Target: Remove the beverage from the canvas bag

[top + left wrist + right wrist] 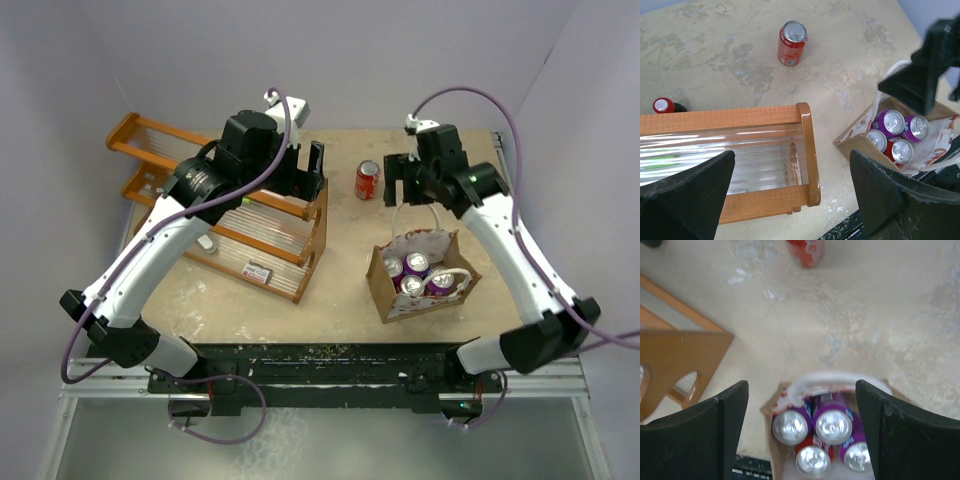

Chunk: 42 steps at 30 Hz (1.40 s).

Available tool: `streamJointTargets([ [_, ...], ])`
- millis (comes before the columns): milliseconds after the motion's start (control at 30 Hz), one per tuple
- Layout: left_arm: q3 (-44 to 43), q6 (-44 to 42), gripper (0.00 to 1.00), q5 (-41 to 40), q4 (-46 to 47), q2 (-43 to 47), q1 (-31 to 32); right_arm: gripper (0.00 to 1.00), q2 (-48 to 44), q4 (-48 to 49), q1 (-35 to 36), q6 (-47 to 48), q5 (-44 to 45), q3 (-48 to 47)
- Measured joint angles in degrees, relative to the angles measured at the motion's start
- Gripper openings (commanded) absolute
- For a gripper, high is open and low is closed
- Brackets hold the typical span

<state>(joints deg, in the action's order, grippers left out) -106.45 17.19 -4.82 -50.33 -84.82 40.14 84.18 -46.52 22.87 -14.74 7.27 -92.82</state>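
Note:
My right gripper is above the red can and farther from my base than the can is. It will next move back and down between the bag's white handles onto the bag's red can (813, 460).
The canvas bag (380, 285) stands upright on the right of the table, white handles up. It holds three purple cans (417, 262) and one red can (411, 288). In the right wrist view the bag (775, 460) lies right below my open, empty right gripper (802, 435), with purple cans (832, 422) and the red can (812, 460) between the fingers' line of sight. From above, my right gripper (403, 193) hovers just behind the bag. My left gripper (305, 183) is open and empty over the wooden rack; its view (790, 200) shows the bag (855, 145) to the right.
One red can (368, 180) stands on the table behind the bag, also in the left wrist view (791, 42). A wooden rack (260, 235) with clear ribbed shelves fills the left side. A dark bottle with a red cap (662, 106) stands behind it.

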Motion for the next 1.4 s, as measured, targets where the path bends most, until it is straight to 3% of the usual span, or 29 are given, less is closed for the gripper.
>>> streamJointTargets([
  [233,0.7,3.9,0.99,2.2,0.3,-1.0,0.0,0.86,-16.0,-4.0,0.0,-2.4,-0.4,13.1],
  [433,2.0,8.4,0.99,4.8,0.5,-0.7,0.0,0.86,-23.2,-7.9,0.0,-7.2,-0.1,22.6],
  [633,8.6,15.4,0.99,8.0,1.9,5.3,0.0,0.83,-23.3,-9.1,0.0,-11.5,0.6,27.1],
  [833,16.6,21.3,0.99,11.1,2.8,12.5,0.0,0.80,-22.8,-9.3,0.0,-8.6,-1.4,27.2],
  [1400,17.4,24.2,0.99,12.1,1.2,15.3,0.0,0.77,-18.2,-8.8,0.0,-14.5,-5.3,34.0],
])
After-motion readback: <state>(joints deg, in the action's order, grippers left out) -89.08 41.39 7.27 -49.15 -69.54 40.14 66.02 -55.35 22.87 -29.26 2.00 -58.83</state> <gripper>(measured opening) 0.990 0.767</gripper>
